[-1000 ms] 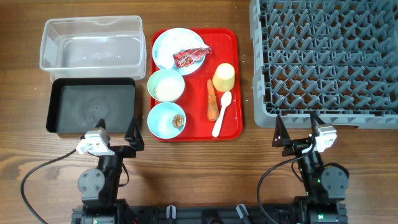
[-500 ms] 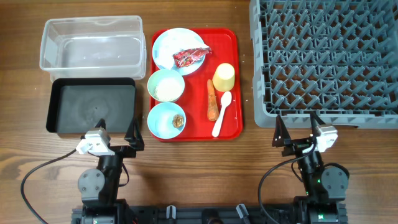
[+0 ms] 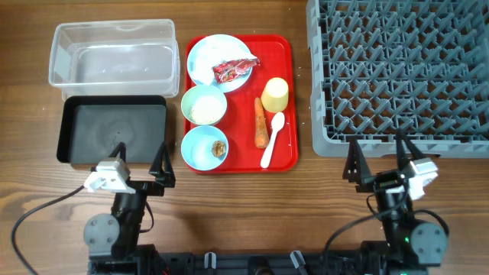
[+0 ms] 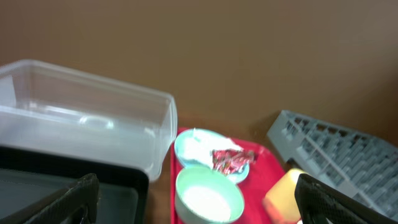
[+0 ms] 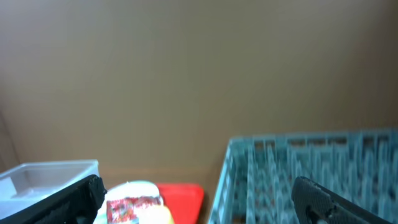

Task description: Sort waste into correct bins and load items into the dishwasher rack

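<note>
The robot's left gripper will next swing outward, to the right in the overhead view, to the rice bowl and tilt down onto its carrot-side rim (image 3: 225, 108) (image 4: 242, 198), where bare tray leaves room.
On the red tray (image 3: 284, 153), a red-and-silver wrapper (image 3: 233, 69) lies on the light blue plate (image 3: 208, 52). A pale green bowl (image 3: 204, 105) holds rice. A light blue bowl (image 3: 200, 147) holds a brown lump (image 3: 218, 148). A carrot (image 3: 261, 122), a yellow cup (image 3: 275, 95) and a white spoon (image 3: 273, 139) lie to the right. I cannot make out a napkin. My left gripper (image 3: 140, 159) is open and empty at the black tray's (image 3: 114, 130) front edge. My right gripper (image 3: 378, 156) is open and empty at the grey rack's (image 3: 405, 72) front edge.
A clear tub (image 3: 114, 52) stands behind the black tray. The left wrist view shows the tub (image 4: 87, 124), rice bowl (image 4: 208, 198), wrapper (image 4: 231, 160) and cup (image 4: 286, 196). The right wrist view shows the rack (image 5: 311, 174) and the red tray (image 5: 180, 196).
Both arms have started to move. The right gripper has shifted to the right and forward toward the rack. The left gripper has shifted slightly left. Nothing on the tray has moved.
</note>
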You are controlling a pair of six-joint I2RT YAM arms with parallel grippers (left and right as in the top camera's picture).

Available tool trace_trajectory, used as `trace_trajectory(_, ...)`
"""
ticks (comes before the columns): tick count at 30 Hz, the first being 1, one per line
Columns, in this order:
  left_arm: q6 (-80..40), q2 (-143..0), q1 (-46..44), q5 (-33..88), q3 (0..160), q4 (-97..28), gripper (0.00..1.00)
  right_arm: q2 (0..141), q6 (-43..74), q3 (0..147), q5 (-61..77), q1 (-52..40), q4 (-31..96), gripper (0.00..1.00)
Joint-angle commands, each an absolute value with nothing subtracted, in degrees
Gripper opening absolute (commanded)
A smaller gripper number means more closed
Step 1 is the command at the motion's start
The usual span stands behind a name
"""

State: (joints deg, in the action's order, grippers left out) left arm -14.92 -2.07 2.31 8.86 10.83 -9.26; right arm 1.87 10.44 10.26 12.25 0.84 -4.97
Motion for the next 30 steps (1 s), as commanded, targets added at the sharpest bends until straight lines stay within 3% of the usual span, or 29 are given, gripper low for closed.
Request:
trace_trajectory(1, -12.16, -5.80, 1.98, 9.54, 16.95, -10.13, 1.00, 6.04, 4.75, 16.34, 14.76, 0.60, -4.84, 1.00)
trace_trajectory(10, -6.28, -24.03, 1.98, 9.56, 36.01, -18.48, 1.00, 28.67, -1.96, 37.45, 25.50, 0.60, 4.03, 1.00)
trace_trajectory(21, -6.46, -59.02, 1.96, 10.92, 73.25, -52.07, 1.00, 58.52, -11.18, 77.91, 28.95, 0.60, 45.41, 1.00)
trace_trajectory(26, -6.83, -77.78, -0.49, 12.58, 92.73, -69.76, 1.00, 67.64, -11.86, 85.25, 29.02, 0.60, 54.33, 1.00)
trace_trajectory(30, -6.81, -87.39, -5.34, 12.58, 96.40, -71.37, 1.00, 71.55, -11.81, 85.23, 29.91, 0.60, 56.23, 1.00)
